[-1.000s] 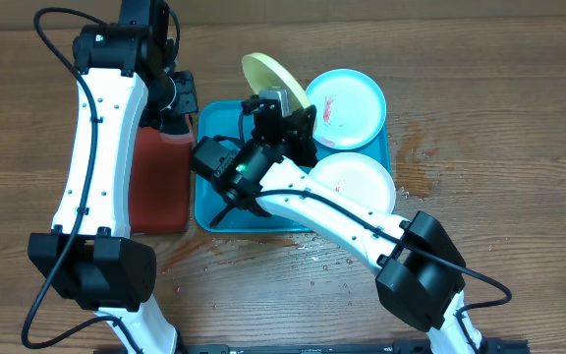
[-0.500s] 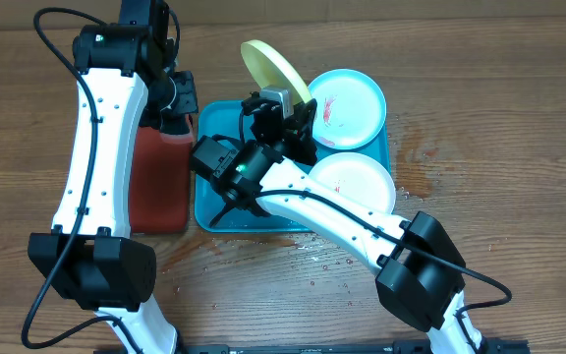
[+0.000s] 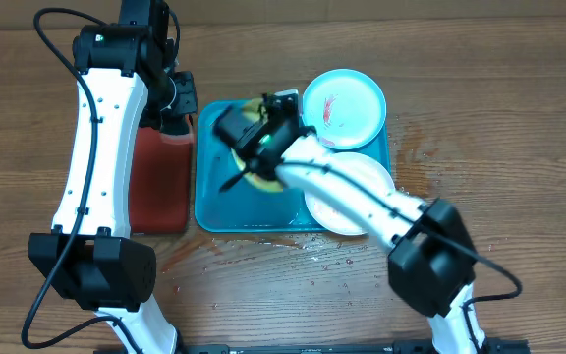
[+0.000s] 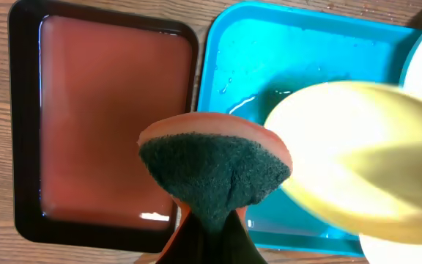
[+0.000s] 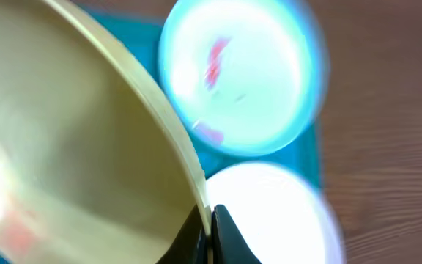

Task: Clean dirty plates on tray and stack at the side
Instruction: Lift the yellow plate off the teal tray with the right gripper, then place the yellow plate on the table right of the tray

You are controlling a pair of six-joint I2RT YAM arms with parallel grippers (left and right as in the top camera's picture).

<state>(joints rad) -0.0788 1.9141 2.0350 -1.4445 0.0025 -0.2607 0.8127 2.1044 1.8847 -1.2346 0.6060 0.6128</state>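
The yellow-green plate in my right gripper needs to go past the light cyan plate next, and then down onto the table (image 3: pixel 448 126) (image 5: pixel 398 99) beside the tray.
My right gripper (image 3: pixel 255 147) (image 5: pixel 207 229) is shut on the rim of the yellow-green plate (image 5: pixel 72 147) and holds it tilted over the left half of the turquoise tray (image 3: pixel 212 202). In the overhead view only slivers of that plate (image 3: pixel 263 184) show under the arm. The light cyan plate (image 3: pixel 344 98) (image 5: pixel 240 81), with a red smear, sits at the tray's far right. The white plate (image 3: pixel 360 187) (image 5: pixel 269 213) lies at its near right. My left gripper (image 3: pixel 173 98) (image 4: pixel 211 231) is shut on a green-and-orange sponge (image 4: pixel 215 172) above the gap between the two trays. The yellow-green plate (image 4: pixel 357 161) is blurred beside the sponge.
A dark red, black-rimmed tray (image 3: pixel 157 182) (image 4: pixel 108 125) holding liquid stands just left of the turquoise tray (image 4: pixel 269 66). Bare wooden table (image 3: pixel 499 118) lies to the right and in front, with small wet spots near the tray's front edge.
My right arm has swung the yellow-green plate from raised behind the tray's far edge down over the tray's left half. The left arm and sponge have not moved.
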